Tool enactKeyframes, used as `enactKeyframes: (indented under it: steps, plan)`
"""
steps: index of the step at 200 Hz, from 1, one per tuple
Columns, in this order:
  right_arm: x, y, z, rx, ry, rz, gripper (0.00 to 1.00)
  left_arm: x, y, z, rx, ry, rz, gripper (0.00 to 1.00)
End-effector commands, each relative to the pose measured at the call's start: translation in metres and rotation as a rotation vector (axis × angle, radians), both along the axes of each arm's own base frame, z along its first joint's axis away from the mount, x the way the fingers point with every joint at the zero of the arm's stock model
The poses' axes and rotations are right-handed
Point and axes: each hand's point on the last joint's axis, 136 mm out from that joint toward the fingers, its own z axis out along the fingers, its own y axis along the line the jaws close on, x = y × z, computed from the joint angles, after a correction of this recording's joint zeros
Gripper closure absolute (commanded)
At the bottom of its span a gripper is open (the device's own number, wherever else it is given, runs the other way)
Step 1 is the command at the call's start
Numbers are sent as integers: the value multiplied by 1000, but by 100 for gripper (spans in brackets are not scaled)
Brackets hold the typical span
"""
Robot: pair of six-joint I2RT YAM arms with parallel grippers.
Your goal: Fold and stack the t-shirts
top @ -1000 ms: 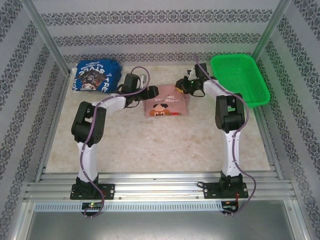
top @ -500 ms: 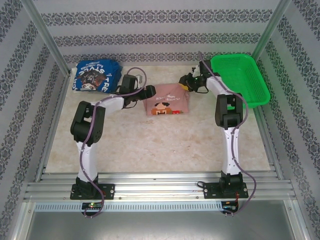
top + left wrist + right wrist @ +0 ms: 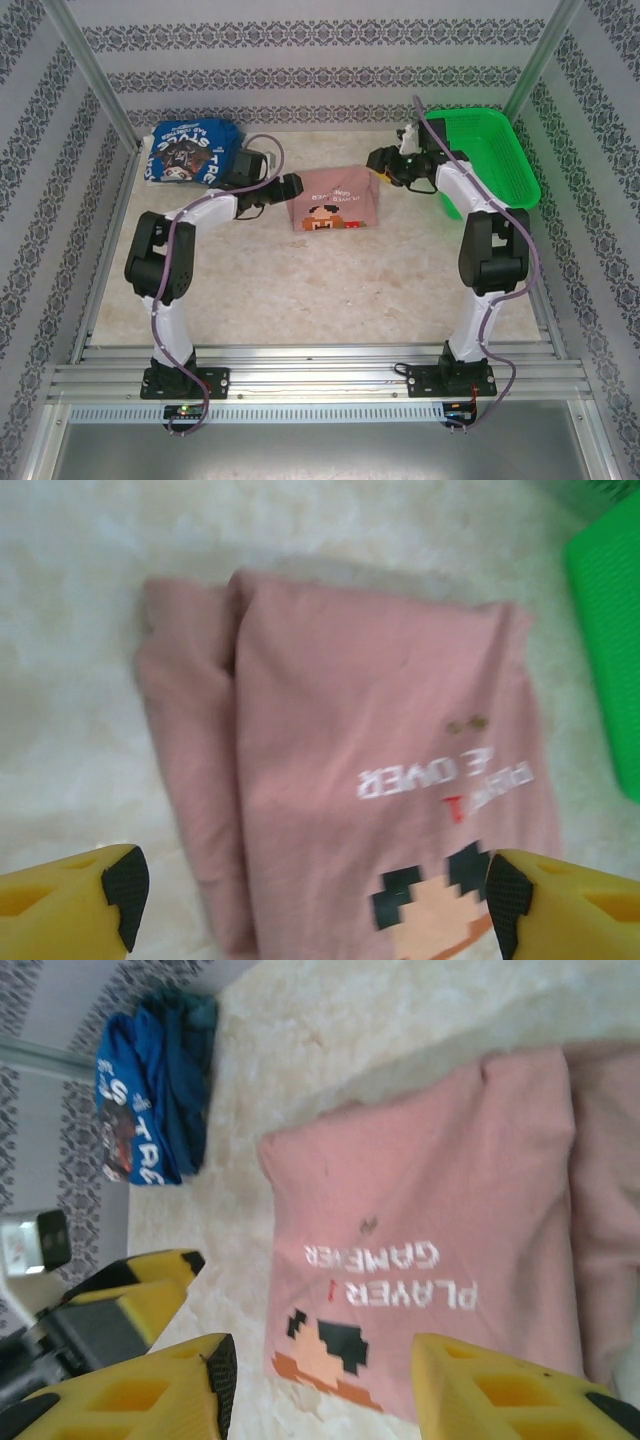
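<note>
My left gripper moves over the pink cloth (image 3: 304, 201) (image 3: 312, 818) beside the white lettering and down there next, since the folded t-shirt lies apart from the blue one.
The pink t-shirt (image 3: 335, 200) lies folded flat in the middle of the table, print side up; it also shows in the left wrist view (image 3: 350, 760) and the right wrist view (image 3: 440, 1220). The blue t-shirt (image 3: 190, 152) lies folded at the back left corner (image 3: 150, 1090). My left gripper (image 3: 293, 185) hovers at the pink shirt's left edge, open (image 3: 315, 895), with nothing between its fingers. My right gripper (image 3: 380, 162) hangs just off the shirt's back right corner, open (image 3: 320, 1385), holding nothing.
A green mesh basket (image 3: 485, 150) stands at the back right, close behind the right arm, and its edge shows in the left wrist view (image 3: 610, 630). Patterned walls close in the table on three sides. Bare tabletop (image 3: 320, 290) lies in front of the pink shirt.
My right gripper has opened, let go of the pink shirt's back right corner and drawn back to the right. My left gripper has pulled slightly left off the shirt.
</note>
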Motion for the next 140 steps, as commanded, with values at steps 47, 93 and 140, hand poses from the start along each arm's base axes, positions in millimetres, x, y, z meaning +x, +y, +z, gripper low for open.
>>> enactKeyframes:
  steps: [47,93,140]
  plan:
    - [-51,-3,11,-22,-44,34,49,-5,-5,-51,170,151,-15,14]
    - [-70,-3,17,-29,-60,34,49,3,-28,-62,189,164,-42,16]
    - [-82,-3,12,-16,-52,34,49,8,-42,-74,234,193,-69,25]
